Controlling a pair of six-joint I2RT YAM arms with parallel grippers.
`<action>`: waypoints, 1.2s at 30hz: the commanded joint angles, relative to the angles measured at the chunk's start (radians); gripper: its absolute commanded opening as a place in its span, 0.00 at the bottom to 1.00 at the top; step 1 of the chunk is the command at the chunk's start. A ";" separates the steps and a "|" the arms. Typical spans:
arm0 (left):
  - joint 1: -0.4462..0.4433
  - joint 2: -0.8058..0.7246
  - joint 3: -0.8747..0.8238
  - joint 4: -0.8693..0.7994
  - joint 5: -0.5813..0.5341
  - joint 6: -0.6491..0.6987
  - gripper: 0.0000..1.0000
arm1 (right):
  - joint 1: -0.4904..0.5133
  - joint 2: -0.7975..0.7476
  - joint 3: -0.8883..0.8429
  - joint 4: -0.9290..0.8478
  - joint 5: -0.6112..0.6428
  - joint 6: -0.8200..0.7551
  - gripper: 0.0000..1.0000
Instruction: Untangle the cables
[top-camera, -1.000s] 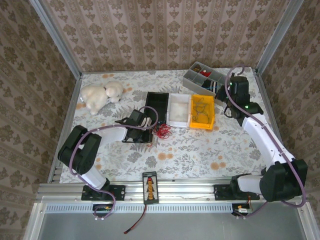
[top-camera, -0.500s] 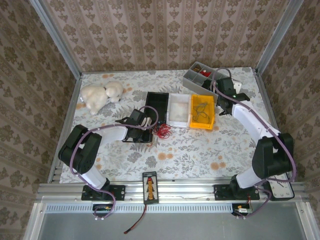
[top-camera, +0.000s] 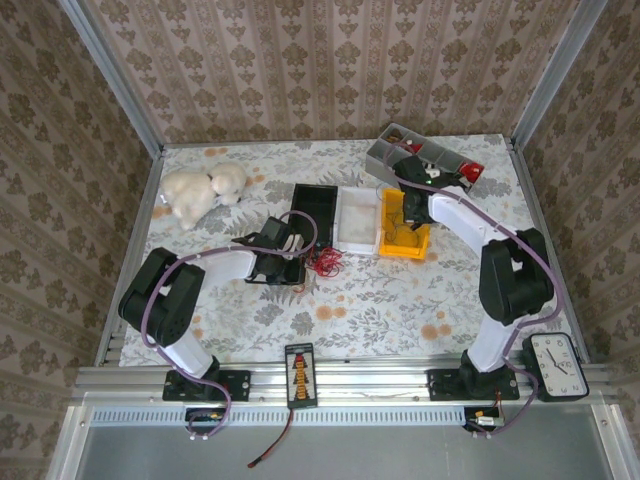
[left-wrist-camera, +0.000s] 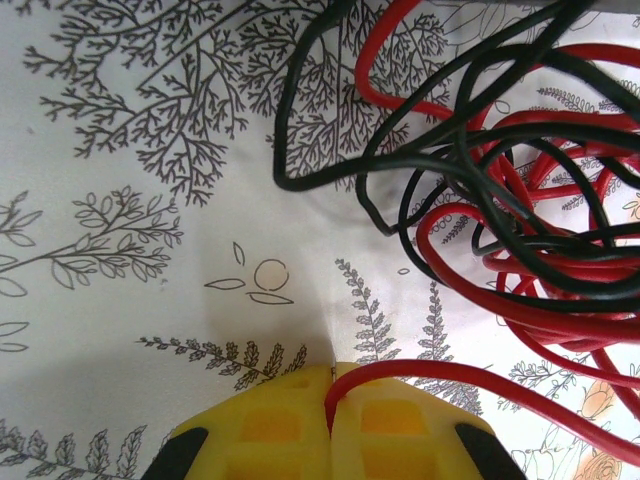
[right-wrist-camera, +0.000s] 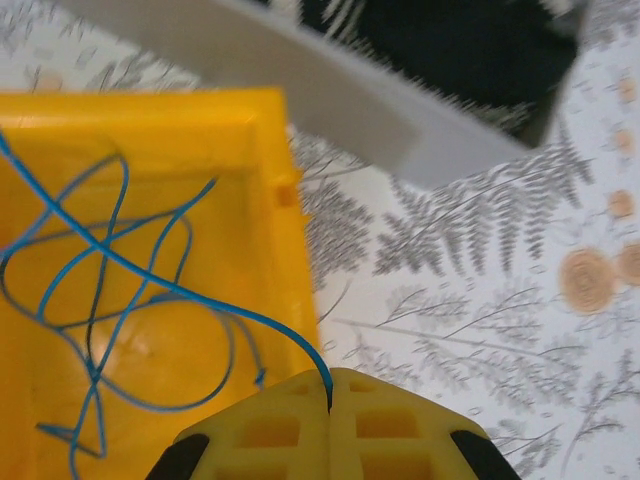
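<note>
The right gripper lowers a little next and releases the thin blue cable, and only then will it sweep over the white bin (top-camera: 360, 213), which stands beyond the yellow bin (top-camera: 420, 245) from my gripper.
A tangle of red and black cables (left-wrist-camera: 500, 200) lies on the patterned cloth, seen from above as a small red knot (top-camera: 325, 262) near the table's middle. My left gripper (left-wrist-camera: 332, 372) is shut on one red cable that leads out of the tangle to the right; from above it (top-camera: 303, 257) sits just left of the knot. My right gripper (right-wrist-camera: 330, 375) is shut on a thin blue cable (right-wrist-camera: 150, 280) whose loops lie inside the yellow bin (right-wrist-camera: 270, 200). In the top view the right gripper (top-camera: 408, 195) hangs over the bin's (top-camera: 420, 245) far end.
A black bin (top-camera: 315, 212) and a white bin (top-camera: 358, 222) stand left of the yellow one. A grey compartment tray (top-camera: 385, 152) is behind them. A white plush toy (top-camera: 203, 192) lies at the back left, and a clock (top-camera: 555, 365) sits at the near right.
The right arm has swung left from the table's back right corner to over the yellow bin, uncovering the clock. The left arm and the tangle have not moved.
</note>
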 joint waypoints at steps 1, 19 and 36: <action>-0.007 0.030 0.006 -0.002 -0.018 0.022 0.00 | 0.024 0.042 0.034 -0.036 -0.079 0.010 0.00; -0.009 0.036 0.011 -0.010 -0.018 0.025 0.00 | 0.044 -0.121 -0.073 0.154 -0.109 0.083 0.56; -0.013 0.063 0.030 -0.028 -0.020 0.029 0.00 | 0.182 0.181 0.248 0.087 -0.169 -0.206 0.53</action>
